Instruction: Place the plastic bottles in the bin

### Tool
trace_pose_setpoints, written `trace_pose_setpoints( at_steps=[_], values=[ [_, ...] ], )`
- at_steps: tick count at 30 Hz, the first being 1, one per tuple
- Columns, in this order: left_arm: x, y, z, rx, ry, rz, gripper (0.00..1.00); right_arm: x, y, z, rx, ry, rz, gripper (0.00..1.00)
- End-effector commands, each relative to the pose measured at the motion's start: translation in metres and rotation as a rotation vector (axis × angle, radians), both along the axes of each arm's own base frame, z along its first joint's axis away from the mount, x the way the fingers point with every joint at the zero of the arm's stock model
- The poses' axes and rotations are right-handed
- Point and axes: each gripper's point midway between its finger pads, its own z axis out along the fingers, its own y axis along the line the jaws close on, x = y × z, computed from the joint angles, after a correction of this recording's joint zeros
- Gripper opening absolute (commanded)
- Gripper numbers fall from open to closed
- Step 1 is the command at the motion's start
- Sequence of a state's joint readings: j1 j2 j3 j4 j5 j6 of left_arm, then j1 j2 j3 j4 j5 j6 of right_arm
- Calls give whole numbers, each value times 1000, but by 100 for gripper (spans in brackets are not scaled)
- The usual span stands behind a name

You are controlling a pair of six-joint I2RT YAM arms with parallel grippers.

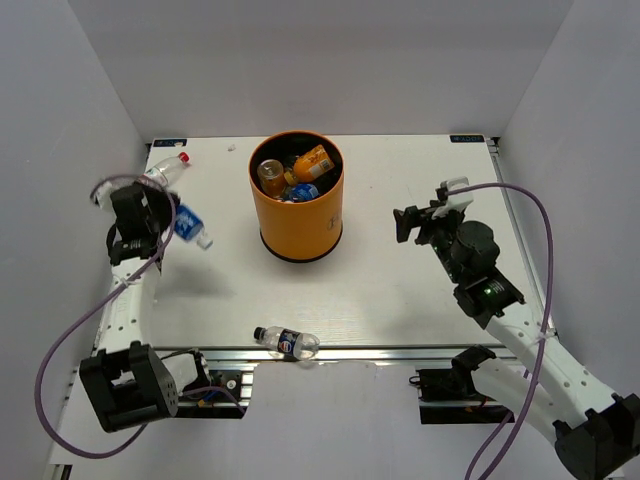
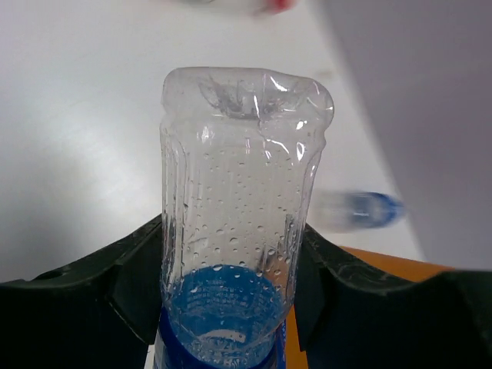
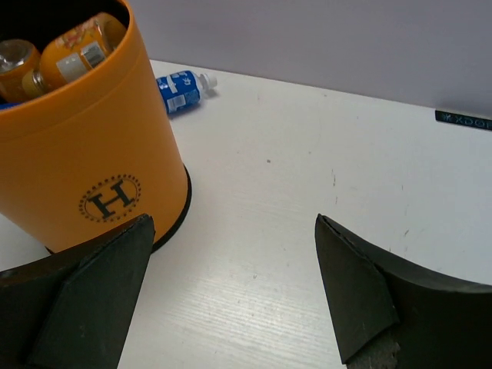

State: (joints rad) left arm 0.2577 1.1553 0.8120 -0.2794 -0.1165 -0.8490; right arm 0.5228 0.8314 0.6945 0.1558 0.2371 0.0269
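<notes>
The side of the bin is tall, so I will lift my left gripper, move it to the right in the top view over the bin's opening (image 1: 290,168) and let go of the blue-labelled bottle.
My left gripper (image 1: 176,218) is shut on a clear bottle with a blue label (image 1: 190,225) and holds it above the table, left of the bin. In the left wrist view the bottle (image 2: 238,192) stands between my fingers. The orange bin (image 1: 300,225) stands mid-table with several bottles inside, two of them orange (image 1: 315,160). A clear red-capped bottle (image 1: 165,170) lies at the far left. A dark-labelled bottle (image 1: 287,342) lies at the front edge. My right gripper (image 1: 412,218) is open and empty right of the bin (image 3: 92,154). A blue-labelled, white-capped bottle (image 3: 181,88) shows beyond the bin.
The white table (image 1: 400,290) is enclosed by grey walls on the left, back and right. A blurred blue and clear bottle shape (image 2: 361,209) shows near the table's edge in the left wrist view, above a strip of the bin (image 2: 377,265).
</notes>
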Motion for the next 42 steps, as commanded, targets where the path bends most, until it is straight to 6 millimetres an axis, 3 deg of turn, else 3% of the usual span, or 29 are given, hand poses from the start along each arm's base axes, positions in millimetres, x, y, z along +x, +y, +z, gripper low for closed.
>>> trace_pose_setpoints(
  at_steps=[1, 2, 3, 4, 5, 6, 7, 8, 9, 11, 12, 13, 15, 17, 20, 23, 26, 33, 38, 39, 41, 42],
  values=[
    [35, -63, 154, 83, -456, -321, 44, -7, -11, 7, 72, -46, -41, 89],
    [39, -73, 188, 111, -531, -351, 44, -9, -11, 7, 76, -56, -37, 90],
    [42, -83, 208, 132, -579, -368, 44, -11, -11, 7, 75, -63, -30, 89],
    [44, -109, 221, 132, -605, -431, 45, -15, -3, 4, 66, -67, 25, 89],
    [53, -120, 225, 154, -604, -471, 45, -19, 4, 7, 56, -82, 74, 89],
    [51, -155, 260, 155, -706, -578, 45, -30, 22, 7, 18, -96, 204, 89],
    [54, -170, 269, 162, -732, -629, 46, -36, 32, 5, -23, -103, 281, 89],
    [68, -185, 262, 158, -718, -681, 46, -44, 45, -1, -47, -92, 375, 89],
    [70, -198, 280, 171, -751, -716, 46, -53, 55, -10, -78, -65, 461, 89],
    [78, -232, 279, 226, -739, -797, 46, -75, 82, -20, -122, -44, 685, 89],
    [94, -244, 256, 234, -668, -813, 46, -80, 87, -26, -135, -27, 736, 89],
    [94, -264, 269, 289, -696, -846, 46, -83, 92, -38, -152, 10, 773, 89],
    [104, -284, 246, 309, -634, -881, 47, -87, 99, -49, -187, 30, 804, 89],
    [110, -299, 230, 331, -586, -876, 56, -95, 107, -64, -263, 38, 842, 89],
    [119, -289, 218, 356, -534, -804, 56, -117, 124, -74, -364, 7, 927, 89],
    [112, -285, 216, 360, -523, -804, 62, -132, 138, -76, -427, -21, 960, 89],
    [101, -279, 222, 366, -538, -792, 98, -136, 149, -87, -477, -2, 972, 89],
    [75, -259, 241, 383, -546, -750, 98, -160, 186, -111, -614, 22, 1079, 89],
    [69, -204, 239, 470, -422, -513, 98, -181, 230, -130, -700, 23, 1196, 89],
    [65, -192, 241, 480, -412, -474, 98, -185, 239, -141, -710, 40, 1233, 89],
    [62, -165, 236, 496, -370, -394, 98, -197, 256, -140, -707, 26, 1299, 89],
    [60, -154, 232, 490, -357, -371, 98, -206, 263, -154, -719, 47, 1349, 89]
  ],
)
